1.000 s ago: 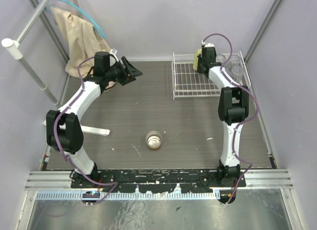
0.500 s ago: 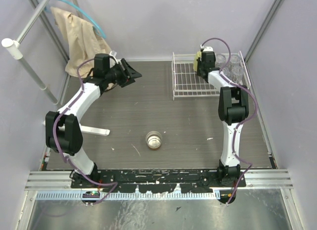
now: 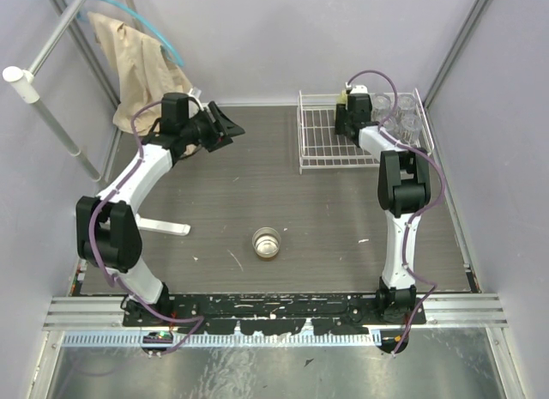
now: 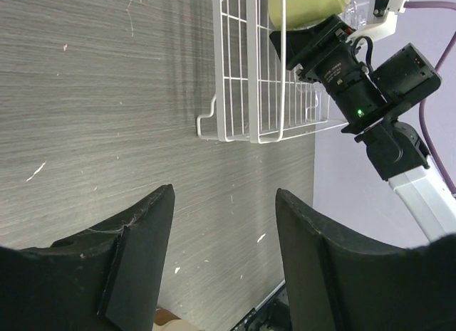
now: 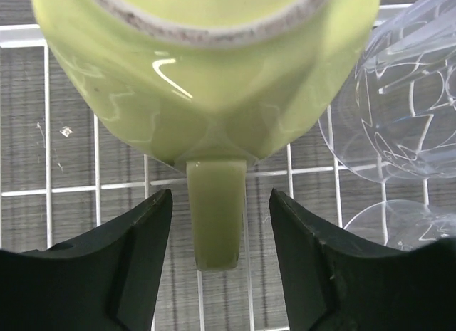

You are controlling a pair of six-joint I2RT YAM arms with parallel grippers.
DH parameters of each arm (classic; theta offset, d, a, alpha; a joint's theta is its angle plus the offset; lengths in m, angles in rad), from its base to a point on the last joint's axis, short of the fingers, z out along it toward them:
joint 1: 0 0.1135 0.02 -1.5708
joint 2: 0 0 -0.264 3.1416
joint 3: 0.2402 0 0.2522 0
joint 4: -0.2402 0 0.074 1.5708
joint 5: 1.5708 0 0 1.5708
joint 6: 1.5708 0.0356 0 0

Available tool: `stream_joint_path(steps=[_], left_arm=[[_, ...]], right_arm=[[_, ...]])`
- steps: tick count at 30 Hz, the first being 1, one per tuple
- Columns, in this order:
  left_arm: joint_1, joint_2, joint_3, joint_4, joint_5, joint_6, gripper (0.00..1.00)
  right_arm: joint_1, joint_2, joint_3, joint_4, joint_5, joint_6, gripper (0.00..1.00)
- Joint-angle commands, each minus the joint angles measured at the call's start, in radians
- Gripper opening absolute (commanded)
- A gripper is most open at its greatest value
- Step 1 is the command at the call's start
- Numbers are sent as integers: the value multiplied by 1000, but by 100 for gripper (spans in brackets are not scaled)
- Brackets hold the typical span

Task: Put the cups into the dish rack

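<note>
My left gripper brings its fingers back and down over the left side of the cup's rim (image 3: 259, 232) next. The small metallic-brown cup stands opening up, below and back from it.
The white wire dish rack (image 3: 326, 146) stands at the back right. A pale yellow mug (image 5: 214, 75) rests inside it, and its handle (image 5: 216, 210) points between the jaws of my right gripper (image 5: 221, 224). Those jaws are open, with a gap on each side of the handle. Several clear faceted tumblers (image 3: 401, 116) fill the rack's right end and also show in the right wrist view (image 5: 406, 117). A small metallic-brown cup (image 3: 268, 243) sits on the table at centre front. My left gripper (image 3: 227, 124) hovers open and empty at the back left, facing the rack (image 4: 249, 89).
A beige cloth (image 3: 137, 64) hangs at the back left beside a white pole (image 3: 47, 116). A flat white bar (image 3: 163, 226) lies on the table near the left arm. Grey walls close in the table on three sides.
My right gripper has opened and let go of the mug's handle, and the mug stays in the rack. The left arm has hardly moved.
</note>
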Motion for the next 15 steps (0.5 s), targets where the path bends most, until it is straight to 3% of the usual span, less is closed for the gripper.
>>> stream_joint_path(steps=[1, 5, 15], left_arm=[[4, -39, 0, -63, -8, 46, 66], [4, -58, -2, -136, -26, 87, 68], [-80, -57, 63, -570, -161, 226, 67]], right_arm=[[0, -105, -18, 70, 55, -2, 67], [2, -166, -65, 93, 58, 15, 74], [18, -348, -141, 73, 41, 57, 74]])
